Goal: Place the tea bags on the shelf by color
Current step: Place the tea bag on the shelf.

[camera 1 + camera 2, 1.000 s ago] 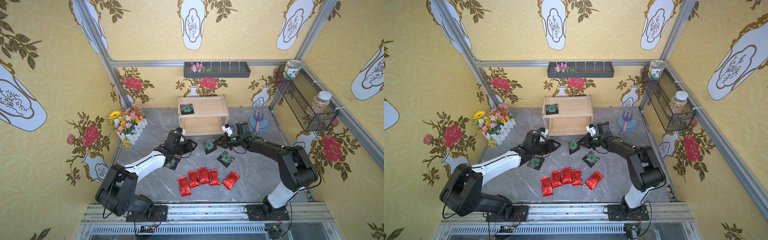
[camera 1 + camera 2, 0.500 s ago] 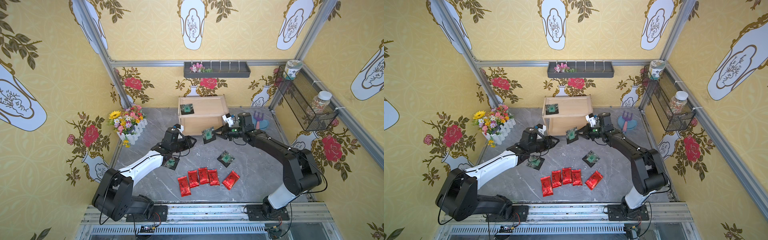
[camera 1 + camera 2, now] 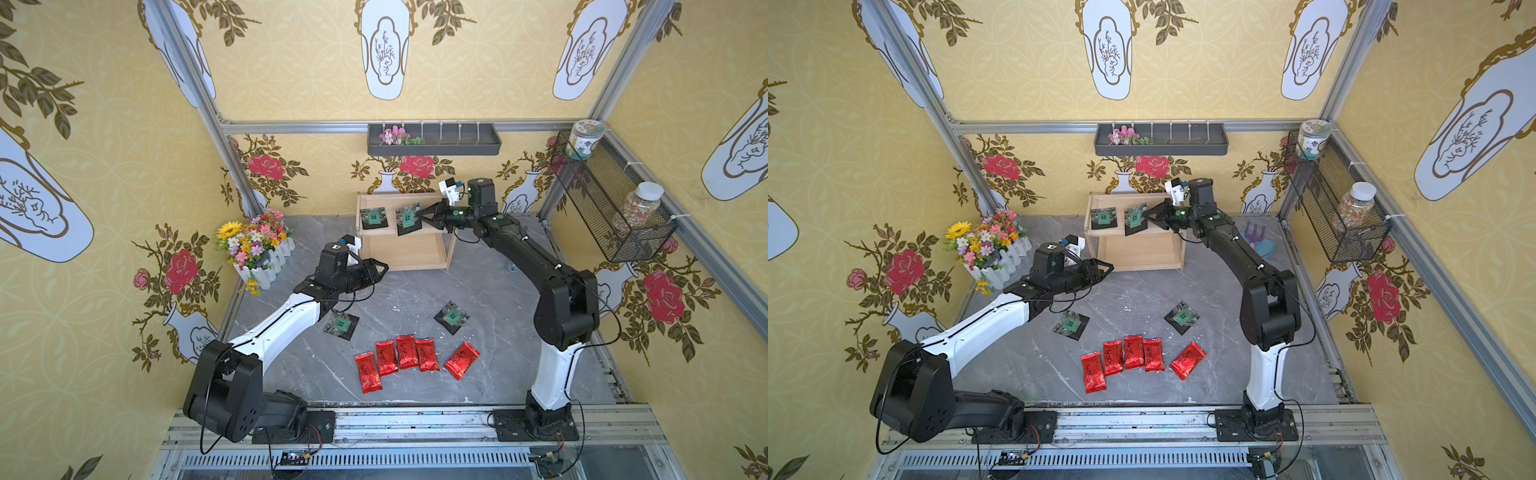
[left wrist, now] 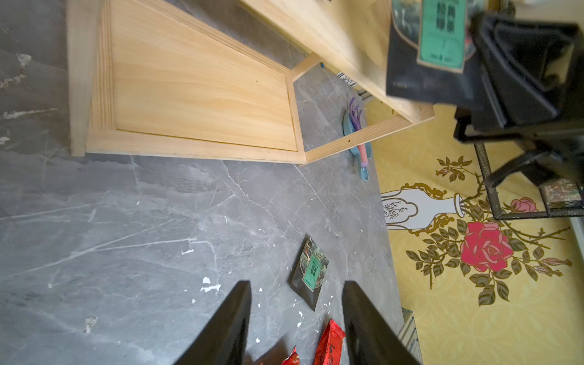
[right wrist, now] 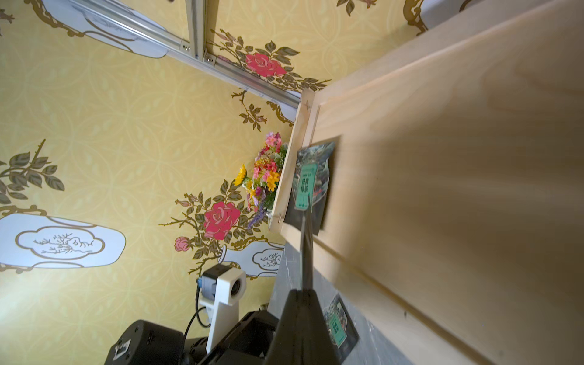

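Next, the right gripper moves down and outward onto the bare wood beside the lying black tea bag and releases, since that spot is below and outward of it.
My right gripper [image 3: 424, 214] is shut on a black tea bag [image 3: 408, 218] with a green emblem. It holds the packet over the top tier of the wooden shelf [image 3: 405, 253], beside another black tea bag [image 3: 373, 217] lying there. In the right wrist view the held packet shows edge-on above the shut jaws [image 5: 304, 292]. Two black tea bags [image 3: 341, 325] [image 3: 452, 317] lie on the grey table. Several red tea bags [image 3: 406, 352] sit in a row nearer the front. My left gripper [image 3: 383, 268] hovers open and empty left of the shelf, with nothing between its fingers [image 4: 240, 303].
A flower planter [image 3: 257, 245] stands at the back left. A purple rake on a blue dustpan [image 3: 1258, 241] lies right of the shelf. A dark wall tray [image 3: 432, 139] hangs above, and a mesh basket [image 3: 602, 208] with jars is on the right wall.
My right gripper has lifted the black tea bag off the table and carried it back over the shelf's top tier. The left gripper has risen slightly.
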{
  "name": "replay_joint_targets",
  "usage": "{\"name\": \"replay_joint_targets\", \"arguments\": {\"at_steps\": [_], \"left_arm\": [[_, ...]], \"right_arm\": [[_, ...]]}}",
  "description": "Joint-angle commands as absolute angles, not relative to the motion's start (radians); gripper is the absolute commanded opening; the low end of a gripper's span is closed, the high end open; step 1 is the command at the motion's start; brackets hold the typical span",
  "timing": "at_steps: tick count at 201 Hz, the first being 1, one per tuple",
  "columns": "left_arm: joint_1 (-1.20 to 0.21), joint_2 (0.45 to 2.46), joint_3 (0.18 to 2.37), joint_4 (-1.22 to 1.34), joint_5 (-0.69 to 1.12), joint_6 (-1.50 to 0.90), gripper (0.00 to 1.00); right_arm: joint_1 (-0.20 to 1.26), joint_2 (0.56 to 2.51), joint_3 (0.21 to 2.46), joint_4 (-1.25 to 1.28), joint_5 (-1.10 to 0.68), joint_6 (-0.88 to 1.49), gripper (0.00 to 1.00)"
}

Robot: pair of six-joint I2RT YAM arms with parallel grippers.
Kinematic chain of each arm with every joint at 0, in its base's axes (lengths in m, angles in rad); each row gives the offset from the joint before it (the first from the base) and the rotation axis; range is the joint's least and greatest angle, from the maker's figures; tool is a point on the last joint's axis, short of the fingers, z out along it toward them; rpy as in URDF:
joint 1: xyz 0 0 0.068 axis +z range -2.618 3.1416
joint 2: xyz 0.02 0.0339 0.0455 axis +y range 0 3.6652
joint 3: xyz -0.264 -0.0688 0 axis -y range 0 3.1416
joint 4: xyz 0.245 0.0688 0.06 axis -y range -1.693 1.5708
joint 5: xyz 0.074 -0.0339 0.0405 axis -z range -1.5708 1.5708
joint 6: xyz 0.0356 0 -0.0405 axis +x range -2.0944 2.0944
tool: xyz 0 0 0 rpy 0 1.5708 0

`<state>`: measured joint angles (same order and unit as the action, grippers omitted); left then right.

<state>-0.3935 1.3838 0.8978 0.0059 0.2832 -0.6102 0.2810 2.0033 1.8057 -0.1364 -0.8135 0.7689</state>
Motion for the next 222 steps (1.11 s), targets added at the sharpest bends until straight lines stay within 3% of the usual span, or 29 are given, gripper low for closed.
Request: {"name": "replay_joint_targets", "arguments": {"at_steps": [1, 93, 149, 222], "left_arm": [[-0.377, 1.393, 0.902, 0.004, 0.317, -0.593, 0.52], [-0.345, 1.410, 0.892, 0.029, 0.364, -0.604, 0.52], [-0.336, 1.421, 0.894, 0.040, 0.370, -0.609, 0.52], [-0.330, 1.425, 0.901, 0.044, 0.372, -0.611, 0.53]], "right_arm": [[0.281, 2.072, 1.922, -0.225, -0.784, 0.729, 0.00], [0.296, 2.264, 2.211, -0.408, -0.750, 0.669, 0.04], [0.299, 2.306, 2.278, -0.448, -0.744, 0.655, 0.16], [0.307, 2.341, 2.322, -0.477, -0.741, 0.642, 0.19]]}}
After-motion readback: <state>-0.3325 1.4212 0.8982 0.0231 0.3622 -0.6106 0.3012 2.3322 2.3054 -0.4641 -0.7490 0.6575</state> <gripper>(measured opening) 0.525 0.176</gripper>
